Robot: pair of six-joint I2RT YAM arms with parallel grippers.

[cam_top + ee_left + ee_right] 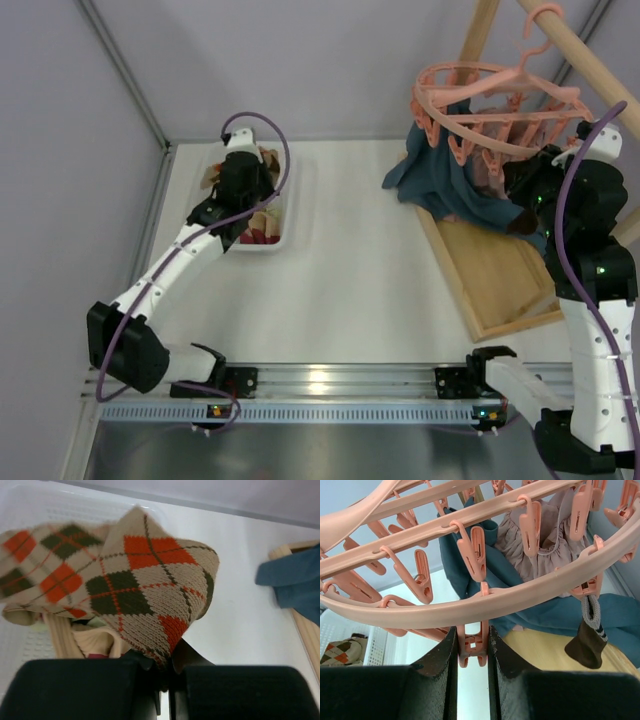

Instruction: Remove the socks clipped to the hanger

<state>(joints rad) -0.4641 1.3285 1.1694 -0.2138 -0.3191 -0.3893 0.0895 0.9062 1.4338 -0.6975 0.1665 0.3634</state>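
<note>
The white tray (290, 215) (42, 645) is below my left gripper and already has other socks in it. My left gripper should lower inside next and open to let go of the beige argyle sock.
The salmon-pink round hanger (490, 95) hangs from the wooden pole at the back right. My right gripper (472, 642) is shut on one empty clip (473, 650) under its outer ring (530, 592). A dark brown sock with a grey cuff (587, 642) hangs from a clip just to the right. My left gripper (170, 665) is shut on the edge of a beige, red and dark argyle sock (150, 580) over the white tray (290, 215). A second argyle sock (40, 560) and a cream sock (95, 640) lie in the tray.
A big teal-blue cloth (445, 185) and a dusty-pink garment (545, 545) hang inside the hanger. The wooden frame's base board (500, 275) lies under it on the right. Grey walls stand behind and to the left.
</note>
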